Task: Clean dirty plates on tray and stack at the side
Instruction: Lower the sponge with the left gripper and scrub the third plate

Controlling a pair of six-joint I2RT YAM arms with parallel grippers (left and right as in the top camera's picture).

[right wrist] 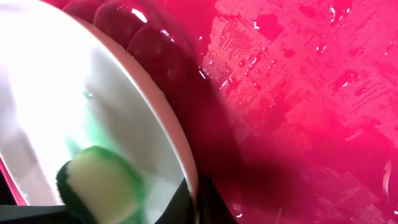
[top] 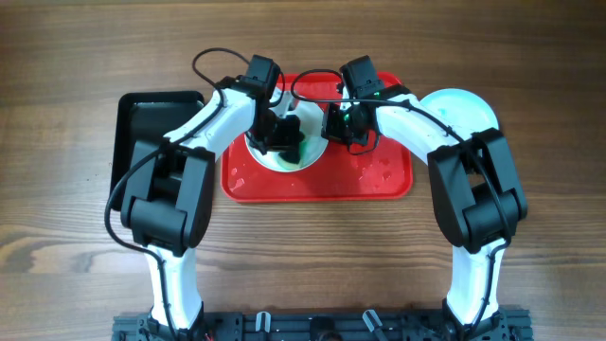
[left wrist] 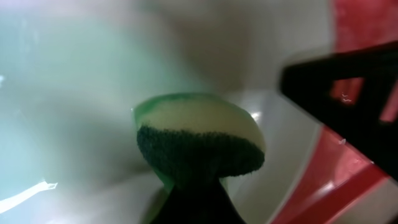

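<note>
Pale turquoise plates lie to the right of my right gripper in the overhead view, so I should lift the white plate, carry it onto them and release.
A white plate (top: 248, 152) with a green smear lies on the left half of the red tray (top: 369, 175). My left gripper (top: 284, 137) is shut on a sponge (left wrist: 199, 134), yellow foam with a dark green scouring face, and presses it on the plate (left wrist: 74, 93). My right gripper (top: 333, 128) is shut on the plate's right rim; the rim runs between its fingers (right wrist: 198, 202). The right wrist view shows the plate (right wrist: 56, 81), the sponge (right wrist: 99, 186) and the wet tray floor (right wrist: 298, 93). Pale turquoise plates (top: 459, 109) lie off the tray at the right.
A smaller black tray (top: 156, 133) sits left of the red tray. The right half of the red tray holds water drops. The right gripper's dark finger (left wrist: 348, 81) shows in the left wrist view above the red rim (left wrist: 348, 174).
</note>
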